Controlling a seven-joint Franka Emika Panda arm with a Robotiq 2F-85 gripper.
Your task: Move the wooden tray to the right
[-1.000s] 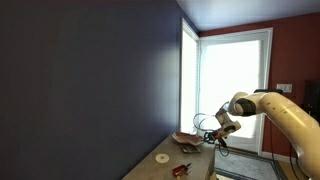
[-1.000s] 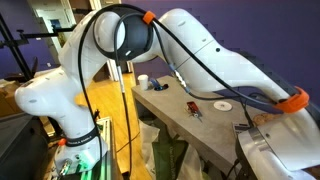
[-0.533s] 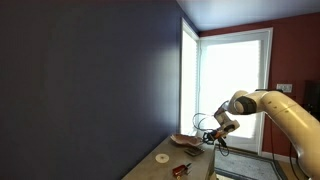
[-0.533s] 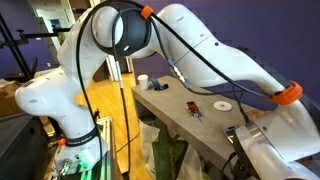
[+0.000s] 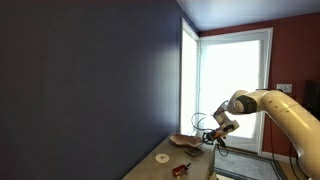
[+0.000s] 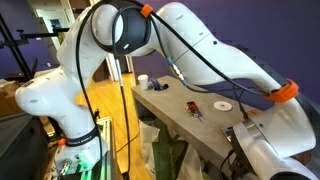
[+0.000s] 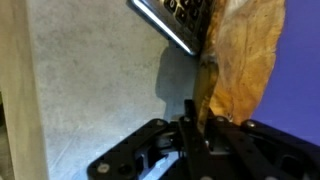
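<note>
My gripper slides away from the keyboard-like edge toward the table's end by the bright door next, since that edge crowds the tray. Then it releases the tray's rim.
The wooden tray [image 5: 184, 140] is orange-brown and shallow, at the far end of the grey table. In the wrist view the wooden tray [image 7: 243, 60] fills the upper right, and its rim runs down between my fingers. My gripper [image 7: 198, 112] is shut on that rim. In an exterior view my gripper [image 5: 214, 137] sits at the tray's edge near the bright door. In the other exterior view the arm hides the tray and the gripper.
A small white round disc [image 5: 161, 157] [image 6: 222, 104] and a small dark reddish object [image 5: 181, 169] [image 6: 192, 106] lie on the table [image 6: 180, 118]. A white cup [image 6: 143, 81] stands at one end. A dark wall borders the table. A keyboard-like edge [image 7: 170, 22] lies beside the tray.
The tray and my gripper have shifted slightly along the table. In one exterior view the arm has moved only slightly at the lower right.
</note>
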